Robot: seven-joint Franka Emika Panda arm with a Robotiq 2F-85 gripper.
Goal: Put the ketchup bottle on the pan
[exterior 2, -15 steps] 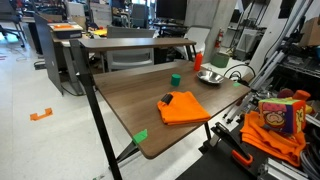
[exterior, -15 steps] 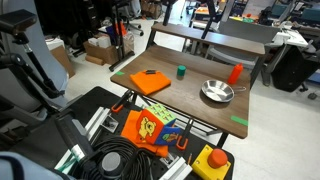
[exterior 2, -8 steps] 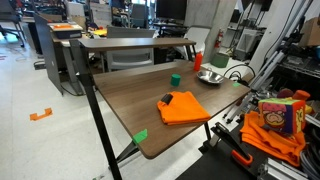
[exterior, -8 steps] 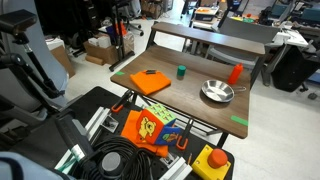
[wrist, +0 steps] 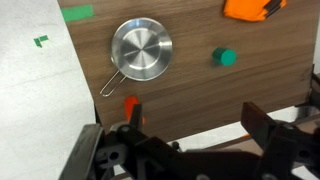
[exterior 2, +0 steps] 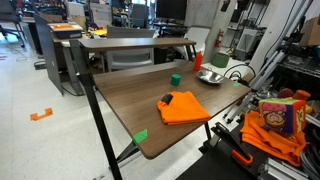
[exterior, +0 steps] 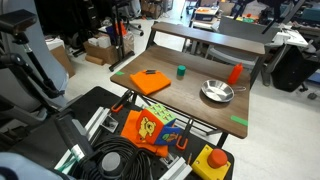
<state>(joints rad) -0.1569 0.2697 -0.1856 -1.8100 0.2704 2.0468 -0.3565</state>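
My gripper will next go down and shift to the left in the wrist view onto the upright ketchup bottle's top (exterior: 238,67) (wrist: 132,108), because the bottle stands far below one gripper finger.
The ketchup bottle (exterior: 236,73) is small and red-orange and stands upright on the wooden table near its far edge, apart from the pan. It also shows in the other exterior view (exterior 2: 197,61) and the wrist view (wrist: 131,105). The shiny silver pan (exterior: 216,92) with a short handle lies empty next to it, seen also from the side (exterior 2: 211,77) and from above (wrist: 141,50). My gripper (wrist: 195,135) is open and empty, high above the table, with the bottle just by one finger in the wrist view.
A small green cup (exterior: 181,71) and a flat orange cloth (exterior: 150,81) lie on the table, both also in the wrist view (wrist: 227,57) (wrist: 255,8). Green tape (wrist: 77,13) marks a table corner. A colourful soft toy cube and cables (exterior: 150,128) lie below the near edge.
The arm at the top of the exterior views has shifted well to the side. The bottle, pan, cup and cloth have not moved.
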